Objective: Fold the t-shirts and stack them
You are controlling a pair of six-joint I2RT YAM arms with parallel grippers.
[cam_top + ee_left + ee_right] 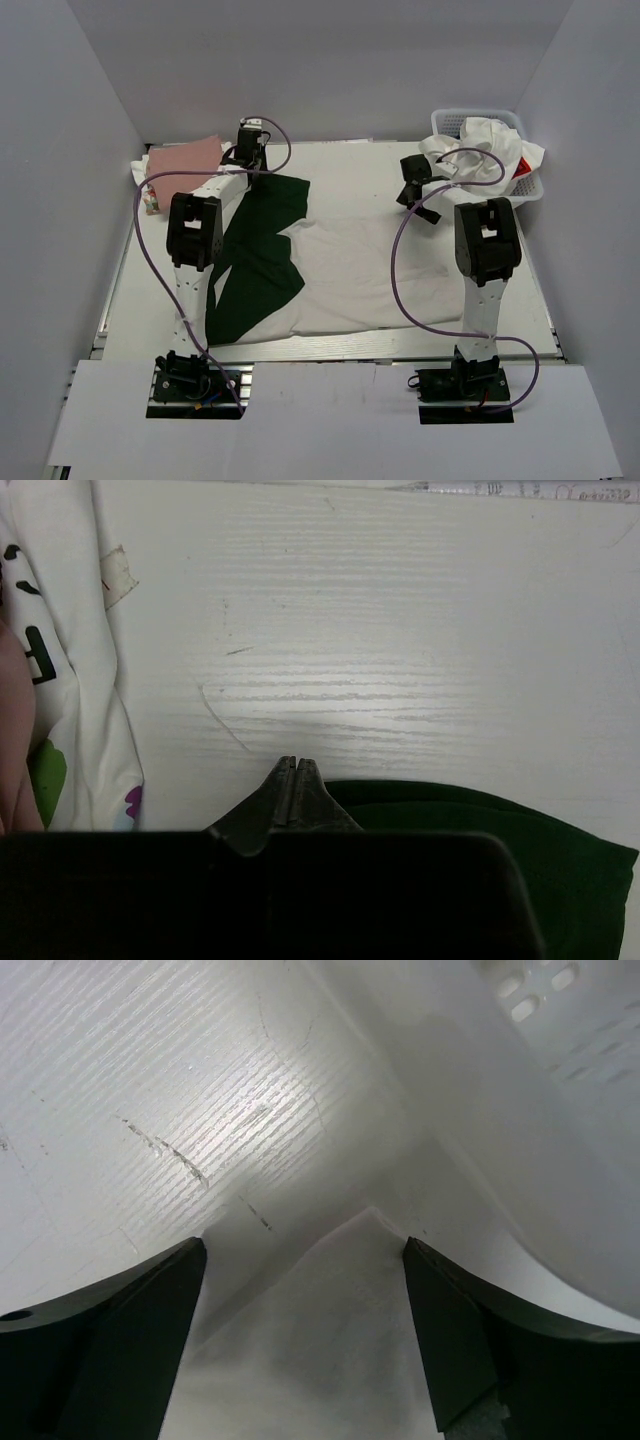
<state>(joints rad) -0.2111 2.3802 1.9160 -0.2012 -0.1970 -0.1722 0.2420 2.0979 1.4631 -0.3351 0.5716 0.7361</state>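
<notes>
My left gripper will next lift the pinched corner back over the near green sleeve, which lies back from it, and release to fold in the far side of the spread shirt.
A white t-shirt (350, 270) with dark green sleeves (265, 215) lies spread flat on the table. My left gripper (248, 160) is at the far corner of the green sleeve. In the left wrist view its fingers (297, 764) are pressed shut, and the green cloth (480, 825) starts right at them. My right gripper (418, 195) is at the shirt's far right corner. It is open, and the white cloth corner (340, 1310) lies between its fingers (305, 1250).
A pink shirt (185, 160) lies at the far left over a white printed shirt (70, 680). A white mesh basket (530, 185) at the far right holds a white shirt with a red mark (490, 145). Its wall (540, 1020) is close to my right gripper.
</notes>
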